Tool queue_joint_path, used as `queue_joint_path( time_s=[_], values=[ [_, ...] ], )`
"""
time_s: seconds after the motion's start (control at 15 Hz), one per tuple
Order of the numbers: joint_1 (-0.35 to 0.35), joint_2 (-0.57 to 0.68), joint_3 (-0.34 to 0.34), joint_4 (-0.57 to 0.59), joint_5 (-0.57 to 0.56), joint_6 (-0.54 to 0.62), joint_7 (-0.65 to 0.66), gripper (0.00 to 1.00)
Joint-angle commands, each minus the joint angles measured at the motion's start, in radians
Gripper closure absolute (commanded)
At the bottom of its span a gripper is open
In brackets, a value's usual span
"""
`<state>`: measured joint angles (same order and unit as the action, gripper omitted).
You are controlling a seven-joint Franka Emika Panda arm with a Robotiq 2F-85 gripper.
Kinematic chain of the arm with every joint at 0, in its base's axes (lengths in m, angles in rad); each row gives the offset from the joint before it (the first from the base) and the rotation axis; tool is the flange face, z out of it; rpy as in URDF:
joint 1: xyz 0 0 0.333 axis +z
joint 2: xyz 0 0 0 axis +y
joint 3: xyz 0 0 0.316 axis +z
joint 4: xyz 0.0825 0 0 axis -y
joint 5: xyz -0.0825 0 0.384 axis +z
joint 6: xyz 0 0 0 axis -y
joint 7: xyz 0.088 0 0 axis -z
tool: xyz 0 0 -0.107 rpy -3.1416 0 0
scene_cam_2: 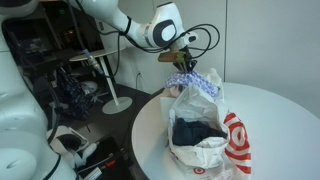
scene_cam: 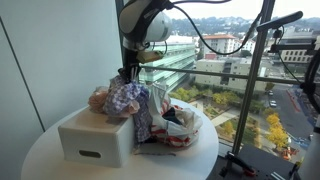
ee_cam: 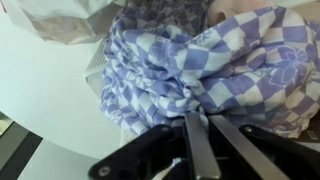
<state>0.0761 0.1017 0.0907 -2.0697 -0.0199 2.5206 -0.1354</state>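
Observation:
My gripper needs to lift next, carry the checked cloth away and lower to release it over the box's bare end (scene_cam: 82,120), because the cloth's folds hang beside the bag.
My gripper (ee_cam: 205,118) is shut on a blue and white checked cloth (ee_cam: 190,60), pinching a bunched fold of it between the fingers. In both exterior views the gripper (scene_cam: 127,76) (scene_cam_2: 186,62) holds the cloth (scene_cam: 128,100) (scene_cam_2: 196,82) from above, and the cloth hangs over a white box (scene_cam: 93,138). A pinkish bundle (scene_cam: 98,99) lies on the box beside the cloth. A white plastic bag with red marks (scene_cam_2: 205,135) (scene_cam: 178,125) stands next to the box with dark clothing (scene_cam_2: 195,130) inside.
Everything rests on a round white table (scene_cam_2: 275,120) (scene_cam: 40,160). A tall window is behind it (scene_cam: 230,60). A black stand (scene_cam: 252,90) rises at the side. Dark equipment and the base (scene_cam_2: 118,103) of another table stand on the floor beyond the table.

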Motion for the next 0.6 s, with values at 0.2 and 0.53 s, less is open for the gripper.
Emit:
queue_joint_path(
  time_s=[0.2, 0.53],
  values=[
    [0.001, -0.046, -0.018, 0.163, -0.025, 0.005, 0.062, 0.95],
    [0.010, -0.067, -0.003, 0.254, -0.004, 0.049, 0.061, 0.98]
  ],
)
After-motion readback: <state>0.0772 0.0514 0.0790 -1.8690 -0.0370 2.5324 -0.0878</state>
